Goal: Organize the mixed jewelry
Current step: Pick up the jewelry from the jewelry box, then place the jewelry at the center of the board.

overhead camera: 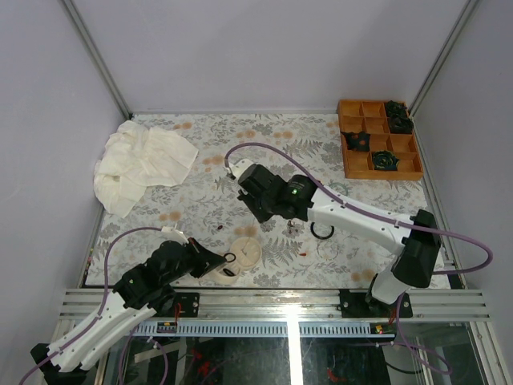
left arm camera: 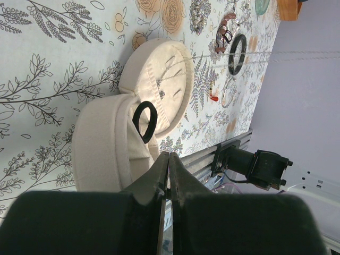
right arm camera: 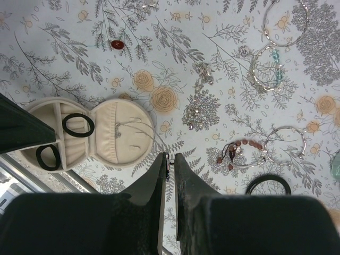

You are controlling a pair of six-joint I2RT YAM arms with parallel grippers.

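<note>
My right gripper lifts outward next, then lowers toward the reddish-brown bead strand (right arm camera: 241, 151) to open. This is because its thin chain still trails into the open case (right arm camera: 114, 133).
The mixed jewelry lies loose on the floral tabletop: a pale-teal beaded bracelet (right arm camera: 265, 66), a clear thin hoop (right arm camera: 285, 24), a reddish-brown bead strand (right arm camera: 241, 151), a black ring (right arm camera: 268, 184) and a red bead (right arm camera: 117, 44). An open cream round case (right arm camera: 114, 133) holds two black rings (right arm camera: 78, 125) and a thin chain. My right gripper (right arm camera: 169, 159) hovers beside the case, shut on a thin silver chain (right arm camera: 168, 166). My left gripper (left arm camera: 169, 155) is shut and looks empty, at the near edge of the case (left arm camera: 106, 154), close to a black ring (left arm camera: 144, 122).
A crumpled white cloth (overhead camera: 140, 164) lies at the back left. An orange compartment tray (overhead camera: 378, 138) with dark pieces stands at the back right. A metal rail (overhead camera: 280, 301) runs along the front edge. Grey walls close in the sides.
</note>
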